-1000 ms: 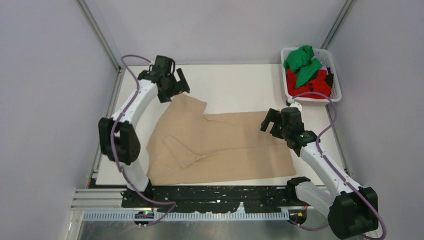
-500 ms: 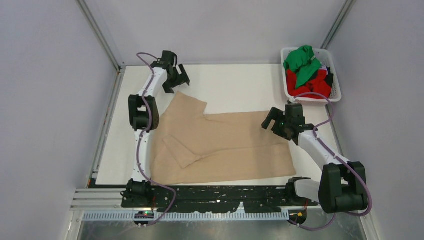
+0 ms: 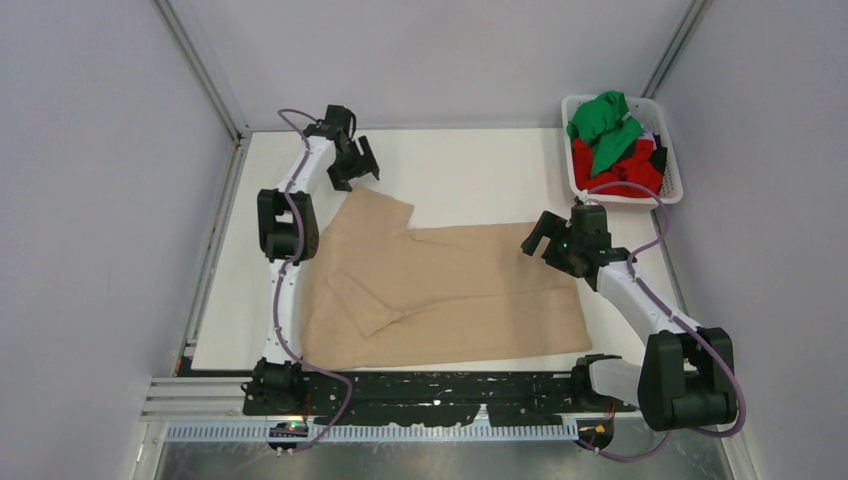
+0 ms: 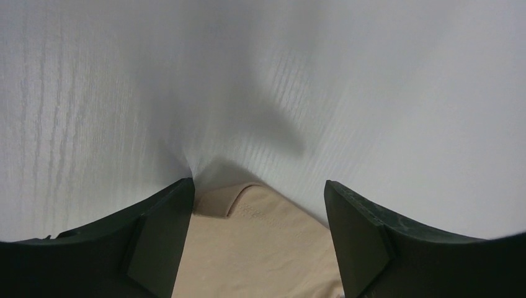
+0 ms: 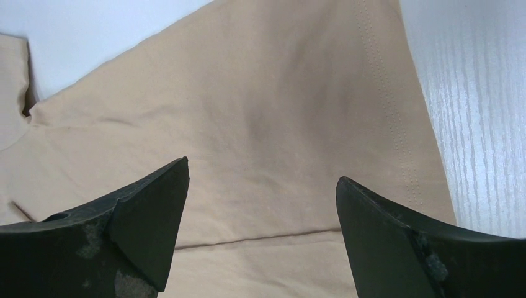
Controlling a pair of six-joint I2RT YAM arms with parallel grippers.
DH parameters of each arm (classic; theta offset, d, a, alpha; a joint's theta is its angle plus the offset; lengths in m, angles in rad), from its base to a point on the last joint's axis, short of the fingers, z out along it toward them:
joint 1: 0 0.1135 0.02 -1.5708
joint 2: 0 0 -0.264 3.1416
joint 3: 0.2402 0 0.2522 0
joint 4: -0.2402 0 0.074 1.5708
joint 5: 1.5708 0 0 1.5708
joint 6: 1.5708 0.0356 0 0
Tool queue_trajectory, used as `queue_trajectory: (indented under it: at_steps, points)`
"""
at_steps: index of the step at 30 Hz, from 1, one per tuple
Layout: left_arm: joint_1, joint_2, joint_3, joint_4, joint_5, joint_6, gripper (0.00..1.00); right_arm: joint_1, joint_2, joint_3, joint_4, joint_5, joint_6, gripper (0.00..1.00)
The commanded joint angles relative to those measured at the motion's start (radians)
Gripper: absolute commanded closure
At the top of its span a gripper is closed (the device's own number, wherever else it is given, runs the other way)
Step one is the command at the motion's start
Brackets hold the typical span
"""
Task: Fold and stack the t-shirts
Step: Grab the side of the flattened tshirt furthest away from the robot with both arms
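Observation:
My right gripper's fingers are on either side of flat cloth, so I will reach it outward and down to the shirt's far corner by the basket.
The beige-tan t-shirt (image 3: 440,285) lies spread on the white table, partly folded, one sleeve turned in on its left half. My left gripper (image 3: 355,165) is open and empty just above the shirt's far left corner; that corner (image 4: 260,217) shows between its fingers. My right gripper (image 3: 545,240) is open and empty over the shirt's right edge; cloth with a fold line (image 5: 260,186) fills its view. A green t-shirt (image 3: 603,122) and a red t-shirt (image 3: 620,170) lie bunched in the basket.
The white lattice basket (image 3: 672,160) stands at the far right corner of the table. Grey walls and metal frame posts close in both sides. Bare white tabletop (image 3: 470,170) lies beyond the shirt. A black rail (image 3: 430,395) runs along the near edge.
My left arm reached further out and lower, bringing its gripper down to the shirt's far left corner. My right gripper shifted slightly back and right over the shirt's right edge.

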Motion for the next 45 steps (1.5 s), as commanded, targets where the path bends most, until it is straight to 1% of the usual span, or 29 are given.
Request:
queue_trajectory:
  at_steps: [1,3,9,10,12,13,15,16,17,20,21,24,29,31,35,39,40,42,45]
  points:
    - [-0.013,-0.026,0.035,-0.139,-0.064,0.095,0.26,-0.006,-0.044,0.019,0.026,-0.005,-0.005,0.05]
    - [-0.017,-0.024,0.046,-0.154,-0.087,0.117,0.37,-0.007,-0.045,0.018,0.026,-0.009,-0.007,0.05]
    - [-0.018,-0.023,0.047,-0.144,-0.096,0.142,0.64,-0.006,-0.052,0.019,0.013,-0.016,-0.005,0.04]
    - [-0.018,-0.023,0.049,-0.142,-0.111,0.15,0.67,-0.008,-0.054,0.019,0.008,-0.014,-0.006,0.04]
    - [-0.018,-0.021,0.052,-0.139,-0.127,0.161,0.77,-0.007,-0.061,0.018,0.0,-0.003,-0.01,0.04]
    - [-0.018,-0.02,0.053,-0.137,-0.128,0.167,0.79,-0.008,-0.066,0.018,-0.002,0.004,-0.011,0.04]
    - [-0.018,-0.019,0.057,-0.135,-0.129,0.172,0.9,-0.008,-0.071,0.02,-0.005,0.012,-0.013,0.04]
    - [-0.018,-0.014,0.063,-0.14,-0.128,0.173,0.97,-0.009,-0.072,0.022,-0.006,0.017,-0.013,0.04]
    - [-0.018,-0.012,0.07,-0.143,-0.128,0.17,1.0,-0.009,-0.072,0.024,-0.006,0.021,-0.015,0.04]
    - [-0.018,-0.017,0.064,-0.127,-0.111,0.184,1.0,-0.009,-0.06,0.048,-0.022,0.053,-0.024,0.04]
    - [-0.019,-0.025,0.053,-0.113,-0.075,0.194,1.0,-0.011,-0.05,0.057,-0.027,0.064,-0.035,0.04]
    - [-0.031,-0.079,-0.002,-0.057,-0.031,0.244,1.0,-0.01,-0.007,0.138,-0.072,0.156,-0.06,0.03]
    - [-0.066,-0.221,-0.164,0.036,-0.034,0.358,1.0,-0.004,0.176,0.308,-0.184,0.252,-0.081,0.0]
    - [-0.075,-0.276,-0.222,0.051,-0.035,0.386,1.0,-0.001,0.254,0.378,-0.205,0.318,-0.065,0.0]
    - [-0.079,-0.348,-0.318,0.072,-0.028,0.405,1.0,0.001,0.434,0.554,-0.223,0.371,-0.05,0.08]
    - [-0.079,-0.423,-0.431,0.118,-0.009,0.407,1.0,0.005,0.602,0.694,-0.236,0.377,-0.056,0.15]
    - [-0.08,-0.442,-0.458,0.132,0.0,0.408,1.0,0.006,0.649,0.713,-0.24,0.378,-0.058,0.19]
    - [-0.083,-0.473,-0.503,0.153,0.021,0.415,1.0,0.01,0.708,0.757,-0.253,0.38,-0.055,0.21]
    - [-0.092,-0.517,-0.55,0.165,0.017,0.441,1.0,0.014,0.77,0.801,-0.274,0.383,-0.053,0.24]
